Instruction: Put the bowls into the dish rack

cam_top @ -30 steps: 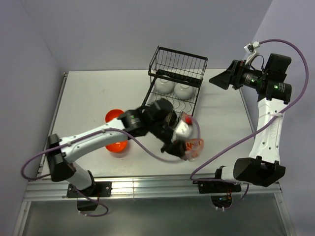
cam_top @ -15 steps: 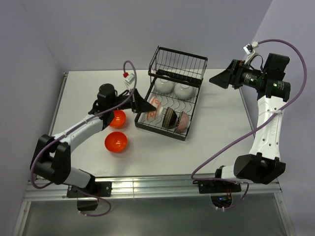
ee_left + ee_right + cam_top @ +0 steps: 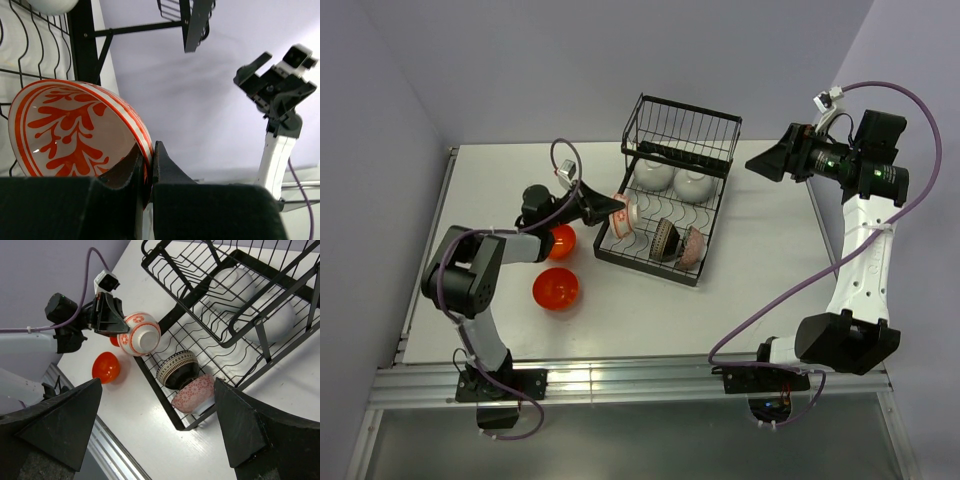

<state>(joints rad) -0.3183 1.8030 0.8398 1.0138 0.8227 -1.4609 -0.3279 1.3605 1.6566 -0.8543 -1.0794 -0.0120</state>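
Free wires show point(image 3: 637, 239) beside the dark patterned bowl, so the orange-and-white bowl in my left gripper moves toward that gap next and goes down into it.
My left gripper point(image 3: 609, 211) is shut on the rim of the orange-and-white patterned bowl point(image 3: 624, 214), holding it on its side at the left edge of the black wire dish rack point(image 3: 682, 128). In the left wrist view the fingers point(image 3: 162, 165) pinch the bowl's rim point(image 3: 75, 127). In the rack's lower tray a dark patterned bowl point(image 3: 664, 240) and a pink-patterned bowl point(image 3: 693, 248) stand on edge. Two white bowls point(image 3: 653, 175) sit under the raised basket. Two orange-red bowls point(image 3: 556, 289) lie on the table left of the rack. My right gripper point(image 3: 765, 160) is open and empty, high to the right of the rack.
The right wrist view shows the rack point(image 3: 165, 390), the held bowl point(image 3: 140, 334), the two orange-red bowls point(image 3: 106, 367) and the metal rail at the table's near edge point(image 3: 100, 440). Purple walls close in behind and at both sides.
My left arm has swung with the patterned bowl from the rack's front right corner round to its left side, and the bowl now sits at the left edge. The right arm has not moved.
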